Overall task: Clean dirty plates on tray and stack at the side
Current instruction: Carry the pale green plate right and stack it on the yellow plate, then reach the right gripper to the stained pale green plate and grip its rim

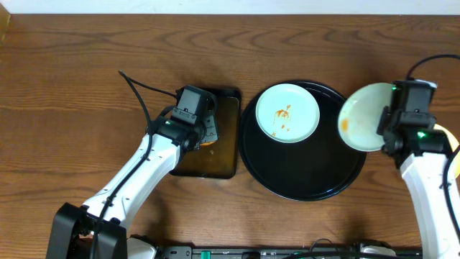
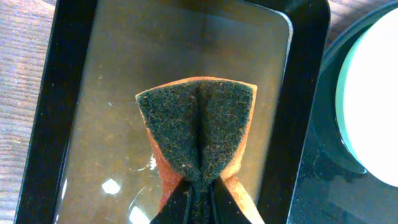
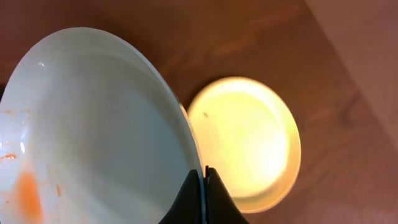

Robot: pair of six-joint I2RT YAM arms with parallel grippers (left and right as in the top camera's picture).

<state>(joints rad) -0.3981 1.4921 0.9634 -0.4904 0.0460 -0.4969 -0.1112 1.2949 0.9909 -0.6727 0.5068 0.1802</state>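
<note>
The cream-yellow plate [image 1: 448,140] [image 3: 249,140] is below my right gripper and to its right in the overhead view, so next my right gripper will lower the smeared plate toward it and let go.
A mint-white plate [image 1: 287,113] with orange-brown smears lies on the large round black tray [image 1: 302,183]. My right gripper [image 1: 392,128] is shut on the rim of a second pale plate [image 1: 365,116], held tilted over the tray's right edge; an orange smear shows on it in the right wrist view [image 3: 93,130], at the plate's left side, away from the jaws [image 3: 203,180]. The cream-yellow plate [image 3: 249,140] lies on the table below it, and its edge shows at the far right overhead [image 1: 454,167]. My left gripper [image 2: 200,193] is shut on a folded orange sponge with a dark scouring face [image 2: 199,130], over the small rectangular tray [image 2: 186,56].
The small rectangular dark tray [image 1: 228,155] holds shallow liquid and sits just left of the round tray. Cables run across the table at upper left [image 1: 136,90] and upper right [image 1: 431,61]. Bare wood table [image 1: 72,86] surrounds both trays.
</note>
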